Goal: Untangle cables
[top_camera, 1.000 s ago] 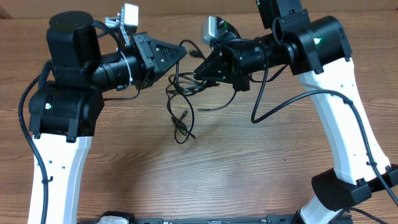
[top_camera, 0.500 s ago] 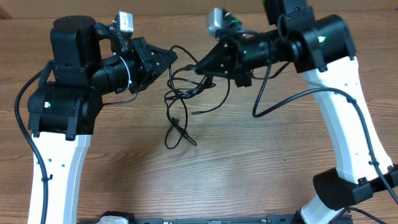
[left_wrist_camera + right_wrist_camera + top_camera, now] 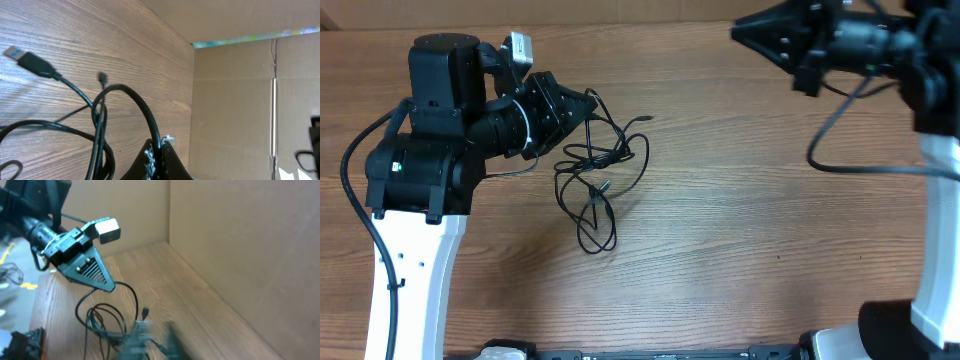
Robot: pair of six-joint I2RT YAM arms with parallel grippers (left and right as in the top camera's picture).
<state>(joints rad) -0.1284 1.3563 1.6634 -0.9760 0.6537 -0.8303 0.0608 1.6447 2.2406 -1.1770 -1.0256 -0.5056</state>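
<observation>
My left gripper will next rise to the right in the overhead view over the tangle's far end before release, as its cable piece runs into the tangle.
The cables [image 3: 603, 160] are thin black cords hanging in a loose tangle from my left gripper above the wooden table, with one loop hanging toward the front. My left gripper [image 3: 588, 100] is shut on one strand at the tangle's upper left. In the left wrist view the cord [image 3: 137, 102] runs into the closed jaws [image 3: 161, 146], and a USB plug [image 3: 27, 60] lies to the left. My right gripper [image 3: 740, 30] is raised at the far right, well clear of the cables. In the right wrist view its fingers [image 3: 155, 340] are motion-blurred, shut and empty, above the cables [image 3: 105, 322].
A cardboard wall [image 3: 240, 100] stands along the table's far edge. The left arm's thick wire [image 3: 355, 170] loops at the left, and the right arm's wire [image 3: 840, 165] hangs at the right. The right arm's white column [image 3: 940, 230] stands at the right edge.
My right gripper let go of the cables and swung up and away to the right. The tangle swung down and shifted left, hanging above the table, still held by my left gripper.
</observation>
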